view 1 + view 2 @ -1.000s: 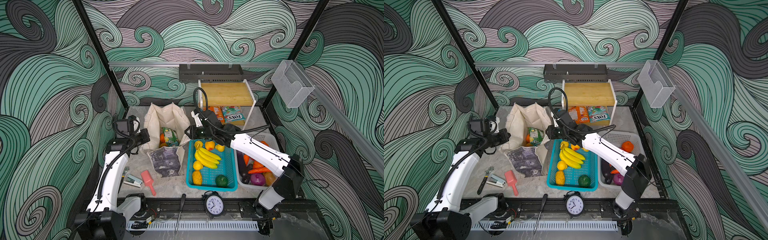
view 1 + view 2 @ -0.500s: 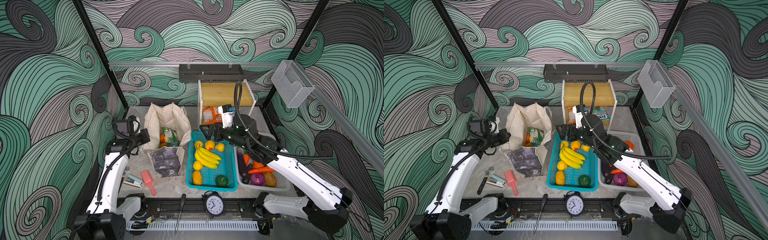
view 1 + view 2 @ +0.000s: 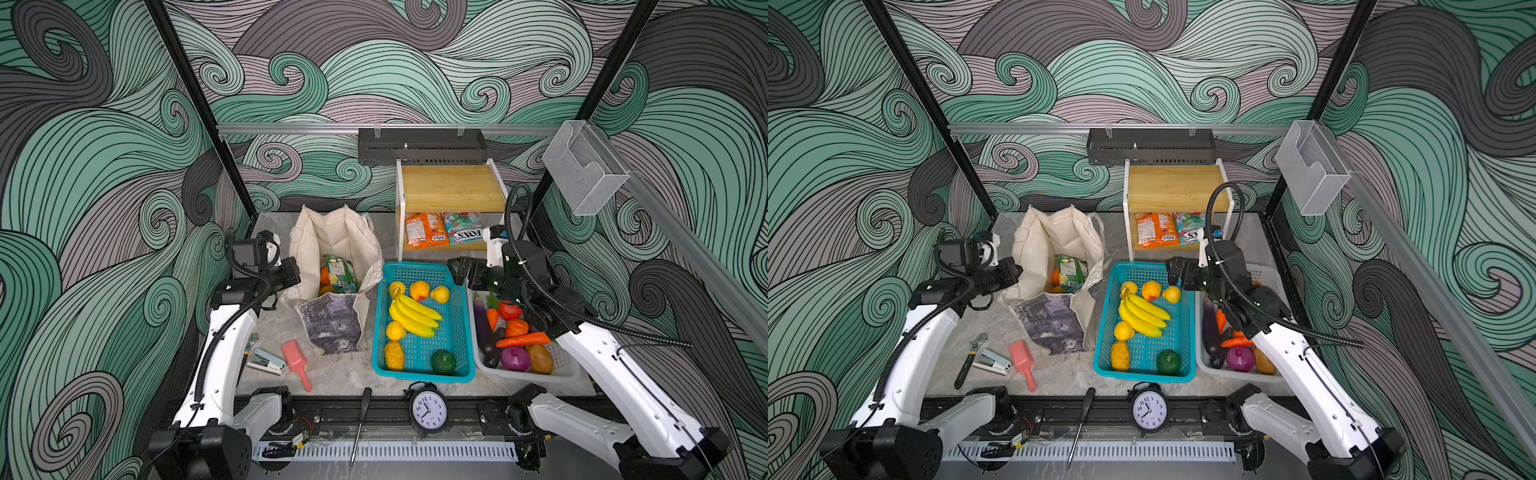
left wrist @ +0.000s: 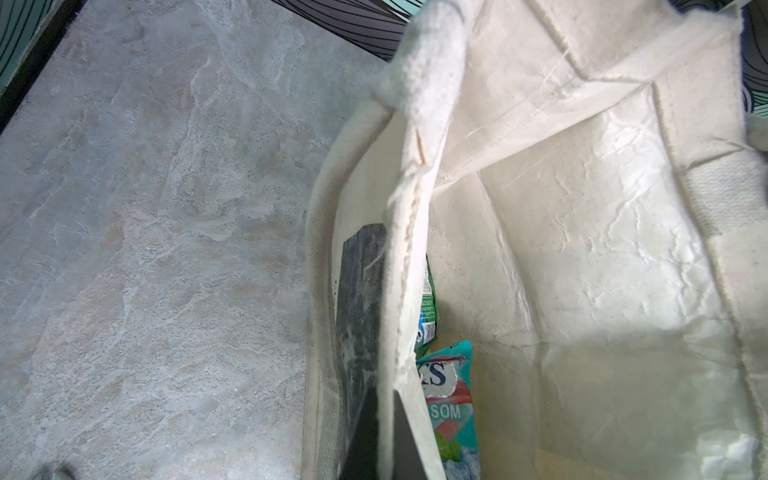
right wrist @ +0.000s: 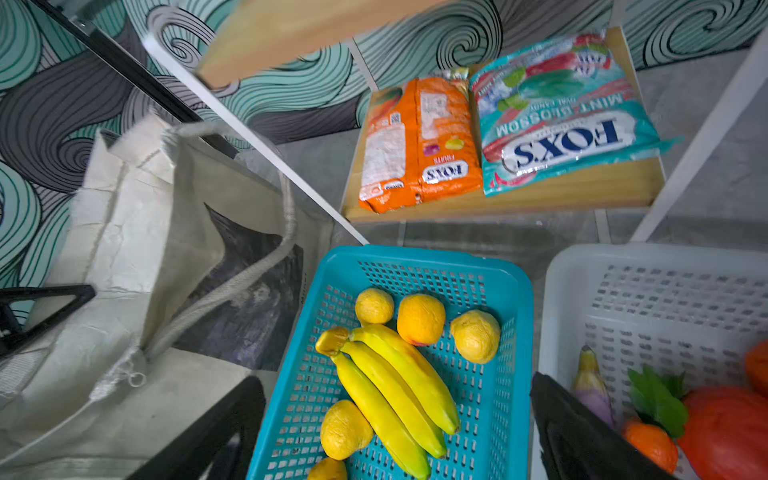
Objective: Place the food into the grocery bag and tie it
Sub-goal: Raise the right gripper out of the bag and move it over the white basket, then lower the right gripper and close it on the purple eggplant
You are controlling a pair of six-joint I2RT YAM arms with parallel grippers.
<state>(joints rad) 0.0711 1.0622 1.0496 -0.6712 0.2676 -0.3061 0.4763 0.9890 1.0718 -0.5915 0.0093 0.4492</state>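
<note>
The purple eggplant is lower and closer to my base along the white basket's side, so I will move my right gripper back and down over the eggplant's thick body.
The beige grocery bag stands open at the back left, with a green packet and an orange inside. My left gripper is shut on the bag's left rim; a teal-red packet lies just inside. My right gripper hangs open and empty above the far right corner of the teal basket, over bananas and yellow-orange fruit. Eggplant and carrot lie in the white basket.
A wooden shelf at the back holds an orange packet and a teal-red packet. Pink scoop, stapler and wrench lie front left. Clock and screwdriver sit at the front edge.
My right arm has drawn back rightward from the bag's right edge to the teal basket's far corner, and its jaws have opened wide. The left gripper has kept its hold.
</note>
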